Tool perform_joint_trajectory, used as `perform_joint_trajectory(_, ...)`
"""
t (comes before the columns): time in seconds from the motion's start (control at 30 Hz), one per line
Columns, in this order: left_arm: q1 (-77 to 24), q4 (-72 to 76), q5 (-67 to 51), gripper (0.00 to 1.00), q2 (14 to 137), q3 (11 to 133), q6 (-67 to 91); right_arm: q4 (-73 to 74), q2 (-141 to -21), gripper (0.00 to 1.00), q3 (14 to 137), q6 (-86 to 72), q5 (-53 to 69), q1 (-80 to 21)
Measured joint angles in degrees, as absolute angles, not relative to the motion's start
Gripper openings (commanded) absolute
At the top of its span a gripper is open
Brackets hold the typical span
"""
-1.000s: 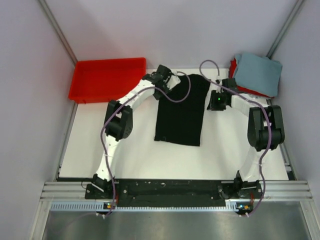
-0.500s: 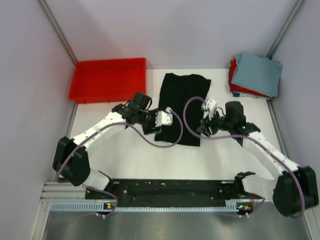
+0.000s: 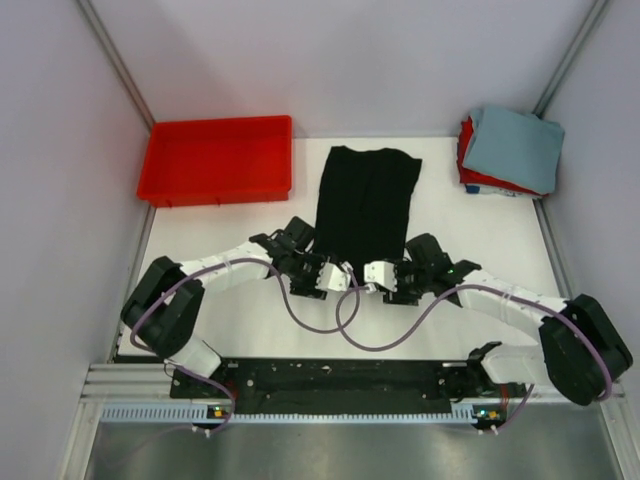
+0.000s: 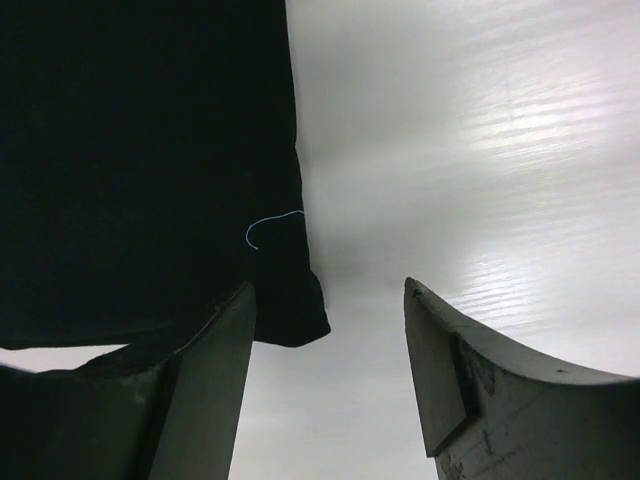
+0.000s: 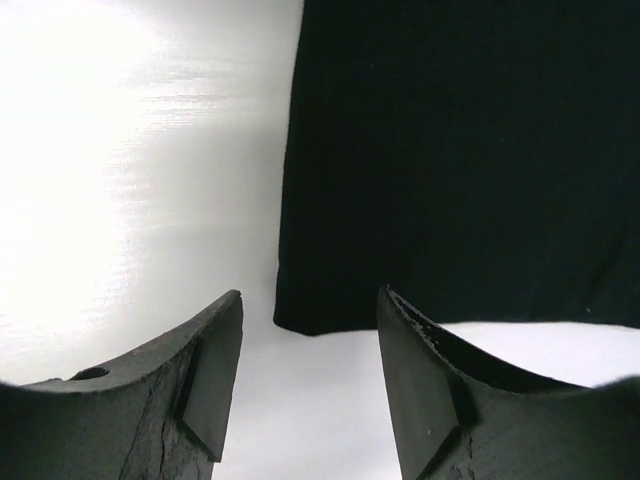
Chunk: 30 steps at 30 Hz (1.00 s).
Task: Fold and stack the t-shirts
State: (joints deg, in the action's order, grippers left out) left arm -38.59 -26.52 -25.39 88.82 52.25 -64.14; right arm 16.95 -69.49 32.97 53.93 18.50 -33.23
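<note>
The black t-shirt's near corner (image 4: 307, 322) beside the pale thread comes next, so my left gripper moves down onto it and closes.
The black t-shirt (image 3: 365, 200) lies flat mid-table, folded into a long strip running away from me. My left gripper (image 3: 336, 279) is open and empty at its near left corner. In the left wrist view the gripper (image 4: 328, 292) has that corner (image 4: 290, 320) just beyond its left finger (image 4: 215, 380). My right gripper (image 3: 379, 274) is open and empty at the near right corner. In the right wrist view the gripper (image 5: 310, 297) has the shirt's hem (image 5: 460, 200) just ahead. A folded grey-blue shirt (image 3: 515, 146) lies on a folded red one (image 3: 470, 172) at the far right.
A red plastic tray (image 3: 215, 160) stands at the far left, beside the black shirt's far end. White table surface (image 3: 220, 240) surrounds the shirt. Frame posts and grey walls close in the sides. Purple cables loop between the two wrists.
Both arms have drawn back from the shirt's far end to its near edge, coming close together. The black shirt still lies where it was.
</note>
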Motion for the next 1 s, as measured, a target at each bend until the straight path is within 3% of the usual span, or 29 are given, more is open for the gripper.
perform_joint_trajectory(0.07,-38.7,-25.7,-24.1,0.59,90.3,52.2,-64.6,16.3,-71.8,0.54,33.0,54.7,16.9,-34.4)
perform_joint_trajectory(0.13,-38.7,-24.9,-22.6,0.49,91.8,52.2,-64.7,15.4,-74.0,0.47,33.0,55.2,15.7,-35.0)
perform_joint_trajectory(0.17,-38.8,-24.6,-22.0,0.38,92.4,52.2,-64.6,15.3,-74.9,0.4,33.0,55.4,15.4,-35.2)
perform_joint_trajectory(0.27,-39.4,-23.3,-19.7,0.0,93.9,52.4,-63.9,14.6,-76.3,0.01,33.4,56.2,14.5,-35.7)
perform_joint_trajectory(0.57,-40.5,-27.5,-14.5,0.0,93.4,55.1,-58.5,18.6,-74.4,0.0,34.7,55.4,10.7,-39.2)
perform_joint_trajectory(0.8,-41.0,-41.9,-16.2,0.0,78.3,56.1,-55.6,36.6,-57.2,0.0,40.1,54.3,9.6,-51.2)
perform_joint_trajectory(1.0,-41.5,-61.5,-23.8,0.0,67.7,64.3,-55.8,51.3,-49.9,0.0,50.4,49.4,11.9,-61.2)
